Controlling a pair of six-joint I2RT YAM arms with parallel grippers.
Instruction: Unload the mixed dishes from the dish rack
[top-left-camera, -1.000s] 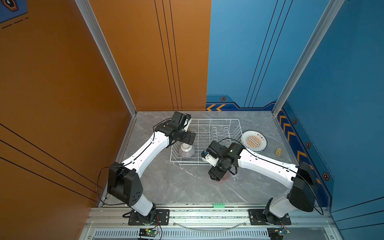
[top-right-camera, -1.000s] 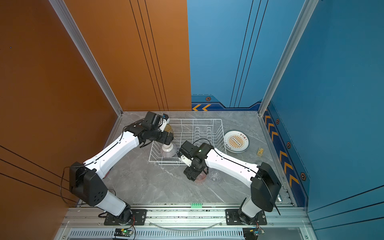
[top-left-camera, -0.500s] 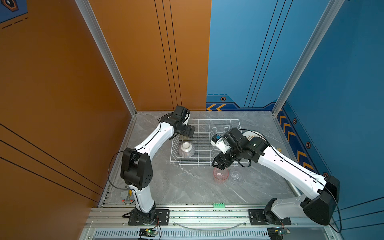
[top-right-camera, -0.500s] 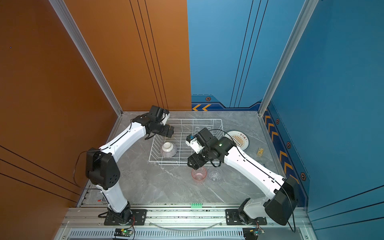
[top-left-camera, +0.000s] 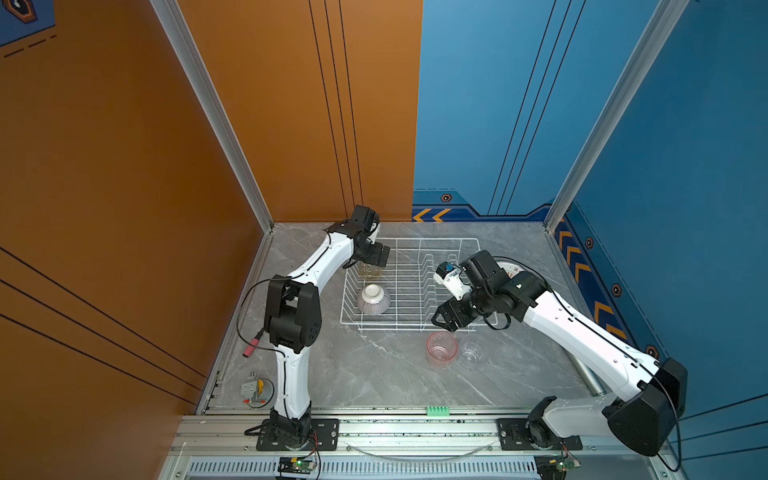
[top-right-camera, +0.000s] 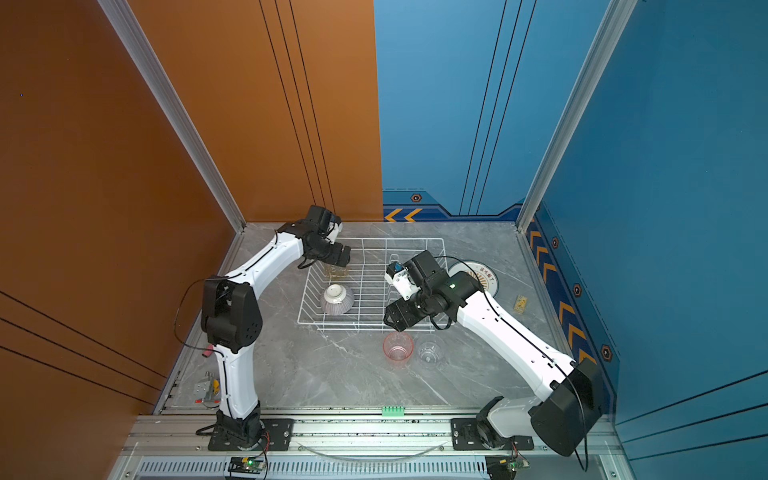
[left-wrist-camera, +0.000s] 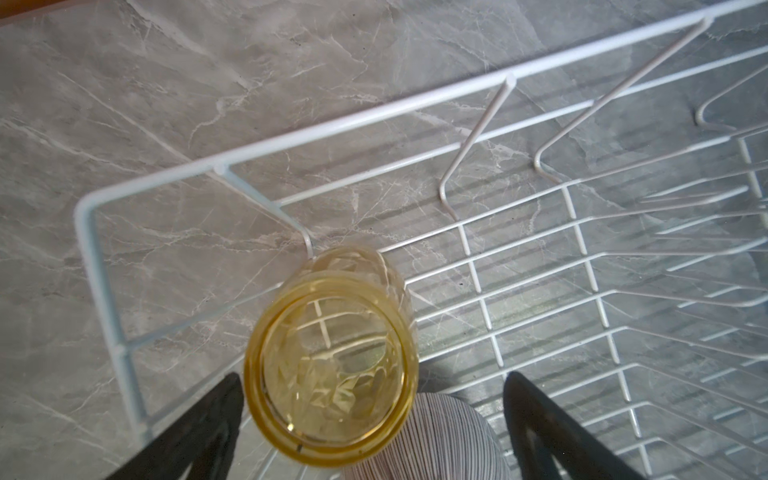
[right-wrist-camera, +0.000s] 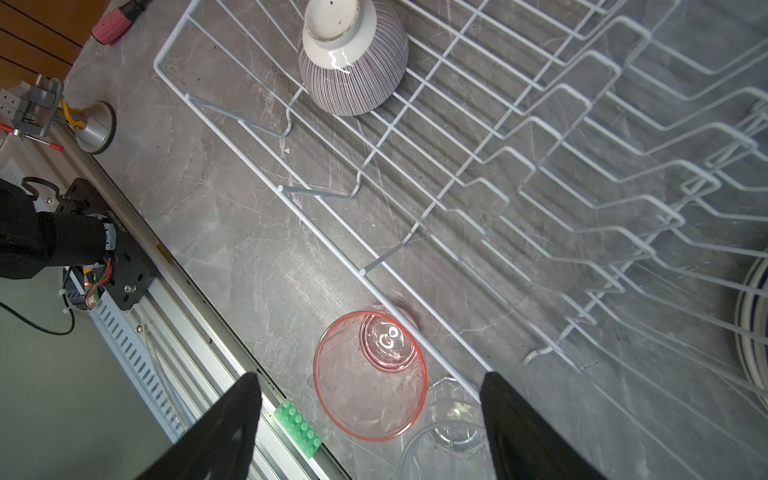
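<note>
My left gripper comes down past the tumbler's rim next and closes around the yellow tumbler (top-left-camera: 369, 269) (left-wrist-camera: 330, 370), as it stands below, between the gripper's open fingers.
The white wire dish rack (top-left-camera: 409, 286) (top-right-camera: 370, 286) sits mid-table. In its back left corner a yellow tumbler (top-left-camera: 369, 269) (left-wrist-camera: 330, 370) stands upside down, and my left gripper (top-left-camera: 376, 259) (left-wrist-camera: 372, 378) hangs open just above it, one finger on each side, apart from the glass. A striped bowl (top-left-camera: 373, 298) (right-wrist-camera: 353, 62) lies upside down in the rack. On the table in front of the rack stand a pink tumbler (top-left-camera: 441, 348) (right-wrist-camera: 370, 374) and a clear tumbler (top-left-camera: 473, 352) (right-wrist-camera: 449, 432). My right gripper (top-left-camera: 446, 320) (right-wrist-camera: 370, 377) hovers open above them, holding nothing.
White dark-rimmed plates (top-right-camera: 484, 276) (right-wrist-camera: 752, 332) lie stacked on the table right of the rack, partly hidden by my right arm. A metal clamp fixture (top-left-camera: 253, 390) stands at the front left, a pink-tipped plug (top-left-camera: 249, 351) beside it. A green block (top-left-camera: 437, 411) sits on the front rail.
My right gripper has let go of the pink tumbler and risen back toward the rack's front edge. My left gripper moved from over the bowl to the back corner above the yellow tumbler.
</note>
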